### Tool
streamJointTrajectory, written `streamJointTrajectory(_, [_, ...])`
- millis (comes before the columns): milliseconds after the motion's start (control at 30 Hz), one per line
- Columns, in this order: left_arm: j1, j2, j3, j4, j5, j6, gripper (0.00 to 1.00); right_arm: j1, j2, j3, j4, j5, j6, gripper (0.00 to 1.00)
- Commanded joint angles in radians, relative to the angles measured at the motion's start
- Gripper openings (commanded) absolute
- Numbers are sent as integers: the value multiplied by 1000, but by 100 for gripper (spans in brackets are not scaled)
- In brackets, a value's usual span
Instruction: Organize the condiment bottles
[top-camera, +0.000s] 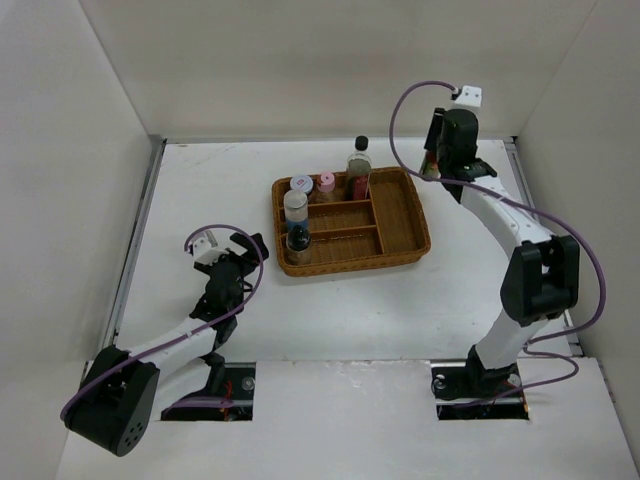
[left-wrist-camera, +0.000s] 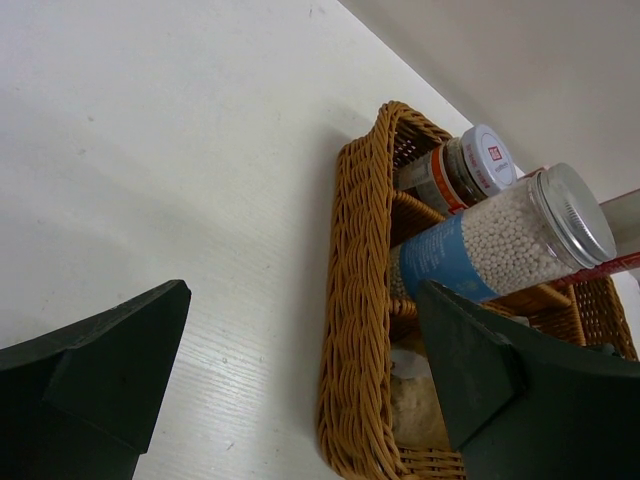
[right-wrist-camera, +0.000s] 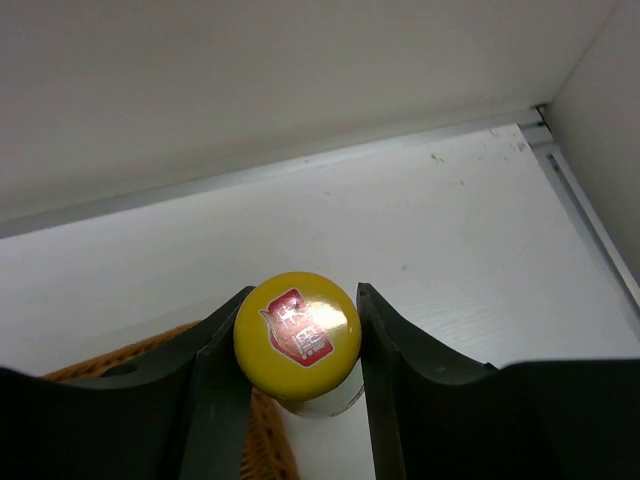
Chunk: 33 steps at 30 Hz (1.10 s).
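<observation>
The tray's long empty section lies below, left in the top view, so my right gripper will move over that section's far end (top-camera: 390, 186), lower and release.
My right gripper (top-camera: 433, 166) is shut on a yellow-capped bottle (right-wrist-camera: 297, 334), both fingers (right-wrist-camera: 387, 340) touching its cap. It holds the bottle at the far right corner of the wicker tray (top-camera: 403, 252); I cannot tell if the bottle rests on the table. In the tray's left and far compartments stand a clear black-capped bottle (top-camera: 358, 158), a pink-lidded jar (top-camera: 326, 184), a lilac-lidded jar (top-camera: 301, 184), a silver-lidded jar (top-camera: 295, 203) and a dark-topped jar (top-camera: 298, 238). My left gripper (top-camera: 248, 250) is open and empty, left of the tray.
In the left wrist view the tray's near left corner (left-wrist-camera: 360, 300) lies between my open fingers, with the bead-filled silver-lidded jar (left-wrist-camera: 500, 235) and a white-lidded jar (left-wrist-camera: 470, 170) behind it. White walls enclose the table; a metal rail (top-camera: 135, 240) runs along the left edge.
</observation>
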Motion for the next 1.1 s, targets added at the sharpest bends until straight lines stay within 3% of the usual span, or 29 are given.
streamJointTrajectory(0, [2,-16,-2,43,6,-8,100,71,-65,76,140,-3,-11,35])
streamJointTrajectory(400, [18,-26,-7,36,9,-8,100,177,97,140,177,-18,33,35])
streamJointTrajectory(833, [18,-14,-2,37,9,-8,100,188,140,55,247,-15,94,35])
streamJointTrajectory(1067, [19,-28,-5,33,9,-8,100,189,157,-5,261,-19,105,45])
